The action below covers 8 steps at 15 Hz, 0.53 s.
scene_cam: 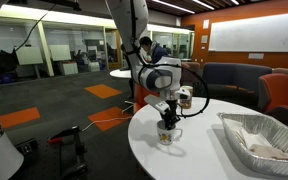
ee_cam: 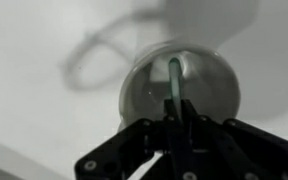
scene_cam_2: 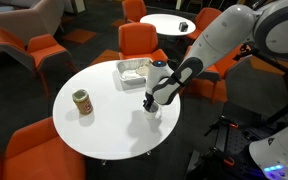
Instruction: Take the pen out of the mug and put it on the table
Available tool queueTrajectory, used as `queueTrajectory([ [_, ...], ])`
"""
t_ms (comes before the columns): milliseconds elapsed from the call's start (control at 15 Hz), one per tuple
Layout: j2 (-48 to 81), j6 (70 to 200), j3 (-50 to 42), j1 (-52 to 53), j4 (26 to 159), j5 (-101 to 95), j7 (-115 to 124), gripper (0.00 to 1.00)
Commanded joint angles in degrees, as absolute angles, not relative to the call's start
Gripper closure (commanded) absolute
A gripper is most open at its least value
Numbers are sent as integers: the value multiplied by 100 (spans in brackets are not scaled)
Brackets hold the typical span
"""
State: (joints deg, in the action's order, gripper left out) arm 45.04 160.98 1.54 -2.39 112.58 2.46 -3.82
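Observation:
The robot needs to lift the pen in its gripper clear of the mug's rim next, carry it to the robot's left, lower it and let go, because bare tabletop lies to the left of the mug (scene_cam: 167,135).
The small white mug (scene_cam: 167,135) stands on the large round white table (scene_cam: 199,155), near its edge in both exterior views; in both of them most of it (scene_cam_2: 152,108) is visible. In the wrist view I look straight down into the mug (ee_cam: 199,85). The thin green pen (ee_cam: 174,78) stands in it and runs up between my fingers. My gripper (ee_cam: 176,112) sits directly over the mug's mouth, its fingers closed on the pen's upper end. The gripper also shows in both exterior views (scene_cam: 167,116) (scene_cam_2: 151,99).
A foil tray (scene_cam: 259,140) (scene_cam_2: 132,70) lies on the table beyond the mug. A tan cylindrical container (scene_cam_2: 82,102) stands across the table. Orange chairs (scene_cam_2: 29,48) ring the table, and a smaller round white table (scene_cam_2: 174,22) stands behind.

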Motion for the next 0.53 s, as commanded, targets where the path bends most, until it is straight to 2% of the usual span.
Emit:
queueTrajectory([
  [0, 3903, 15831, -70, 44, 11694, 111, -84, 97],
  [200, 3340, 15304, 43, 6, 11955, 117, -244, 97],
  [467, 2837, 13830, 246, -110, 11826, 221, -555, 97],
])
